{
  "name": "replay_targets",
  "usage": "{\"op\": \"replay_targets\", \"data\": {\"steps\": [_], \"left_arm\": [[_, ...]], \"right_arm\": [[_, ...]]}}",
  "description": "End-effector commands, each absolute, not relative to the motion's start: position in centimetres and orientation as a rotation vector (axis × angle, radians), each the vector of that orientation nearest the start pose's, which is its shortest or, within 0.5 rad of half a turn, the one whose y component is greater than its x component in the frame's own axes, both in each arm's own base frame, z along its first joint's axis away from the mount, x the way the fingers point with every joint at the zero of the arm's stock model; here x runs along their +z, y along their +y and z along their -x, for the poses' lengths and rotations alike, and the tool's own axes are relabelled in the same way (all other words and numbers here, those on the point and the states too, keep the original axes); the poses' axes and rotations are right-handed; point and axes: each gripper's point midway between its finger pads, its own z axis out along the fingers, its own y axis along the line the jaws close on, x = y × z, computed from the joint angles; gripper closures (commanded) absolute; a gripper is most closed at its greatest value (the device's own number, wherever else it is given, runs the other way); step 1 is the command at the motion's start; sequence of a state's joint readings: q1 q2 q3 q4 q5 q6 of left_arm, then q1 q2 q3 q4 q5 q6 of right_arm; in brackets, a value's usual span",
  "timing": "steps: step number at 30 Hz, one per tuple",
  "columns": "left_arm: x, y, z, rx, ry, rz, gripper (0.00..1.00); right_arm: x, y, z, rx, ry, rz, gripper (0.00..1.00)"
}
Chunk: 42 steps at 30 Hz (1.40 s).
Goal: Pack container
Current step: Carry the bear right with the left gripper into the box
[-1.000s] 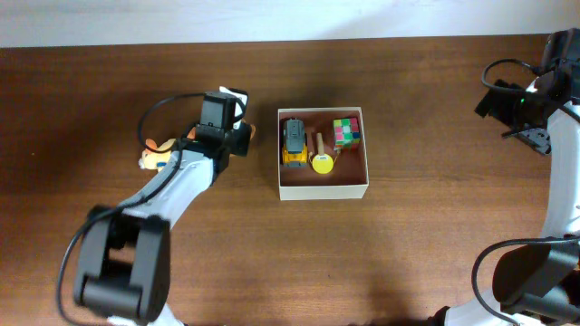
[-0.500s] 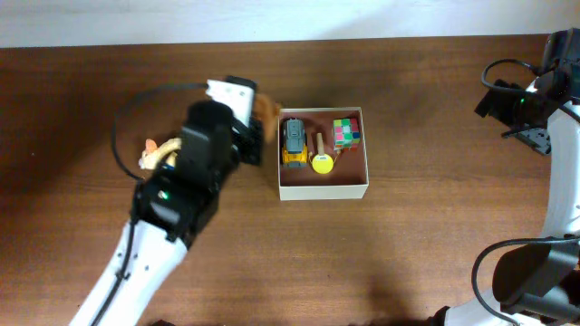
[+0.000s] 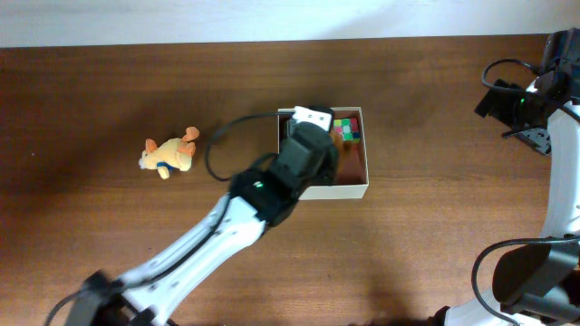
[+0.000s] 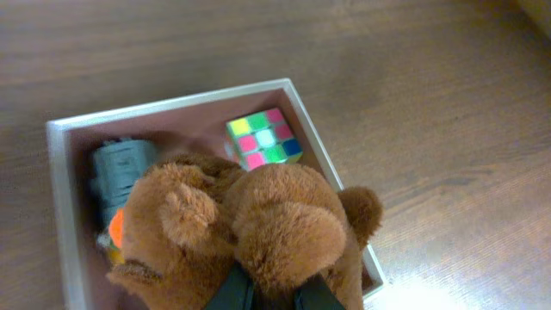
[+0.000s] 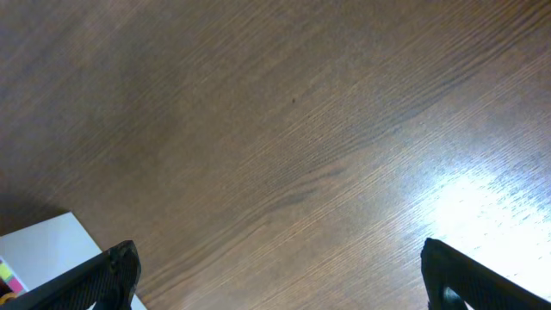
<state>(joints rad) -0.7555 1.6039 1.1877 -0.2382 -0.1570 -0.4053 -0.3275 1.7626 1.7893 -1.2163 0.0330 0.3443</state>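
Note:
The left gripper moves down and to the right in the overhead view next. It frees the teddy bear [image 4: 258, 224] on the cube's near side, where the container's bare bottom shows.
The container [image 3: 349, 191] is a square white-walled box with a pinkish-brown inside, at the table's middle; it also shows in the left wrist view [image 4: 155, 105]. My left gripper [image 3: 313, 149] hangs over the box and hides its left half. In the left wrist view its fingers [image 4: 267, 297] are shut on a brown teddy bear [image 4: 258, 224], held above the inside. A colour cube [image 3: 345, 129] [image 4: 263, 139] and a grey and yellow toy truck [image 4: 120, 164] lie in the box. My right gripper [image 5: 275, 267] is open over bare table at the far right [image 3: 535, 113].
An orange plush dog [image 3: 169, 154] lies on the table left of the box. A white corner [image 5: 43, 250] shows at the lower left of the right wrist view. The table's far edge runs along the top.
My left arm has carried the brown bear from the left side of the box to over the box. The plush dog is now uncovered. The right arm has not moved.

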Motion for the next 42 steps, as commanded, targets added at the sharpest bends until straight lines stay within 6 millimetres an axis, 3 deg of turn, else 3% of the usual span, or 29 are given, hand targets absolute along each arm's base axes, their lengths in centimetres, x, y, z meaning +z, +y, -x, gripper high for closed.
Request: {"op": "replay_targets", "data": {"steps": [1, 8, 16, 17, 23, 31, 35, 39, 42], "left_arm": [[16.9, -32.0, -36.4, -0.516, 2.257, -0.273, 0.98], [12.7, -32.9, -36.5, -0.528, 2.351, -0.231, 0.98], [11.9, -34.2, -35.7, -0.566, 2.367, -0.264, 0.97], [11.9, -34.4, -35.6, -0.57, 2.365, -0.269, 0.93], [12.3, -34.9, -35.6, -0.587, 2.346, -0.275, 0.42], [12.7, -35.1, -35.8, -0.602, 2.324, -0.27, 0.2], [13.6, -35.5, -35.9, -0.622, 2.315, -0.277, 0.21], [14.8, -35.2, -35.8, -0.592, 2.312, -0.321, 0.42], [16.2, -33.3, -36.4, -0.496, 2.301, -0.324, 0.55]], "right_arm": [[21.0, -13.5, -38.1, -0.036, 2.599, -0.935, 0.01], [21.0, -13.5, -38.1, -0.036, 2.599, -0.935, 0.01], [21.0, -13.5, -38.1, -0.036, 2.599, -0.935, 0.01], [21.0, -13.5, -38.1, -0.036, 2.6, -0.935, 0.02], [21.0, -13.5, -38.1, -0.036, 2.599, -0.935, 0.01], [21.0, -13.5, -38.1, -0.036, 2.599, -0.935, 0.01], [21.0, -13.5, -38.1, -0.036, 2.599, -0.935, 0.01], [21.0, -13.5, -38.1, -0.036, 2.599, -0.935, 0.01], [21.0, -13.5, -38.1, -0.036, 2.599, -0.935, 0.01]]}}
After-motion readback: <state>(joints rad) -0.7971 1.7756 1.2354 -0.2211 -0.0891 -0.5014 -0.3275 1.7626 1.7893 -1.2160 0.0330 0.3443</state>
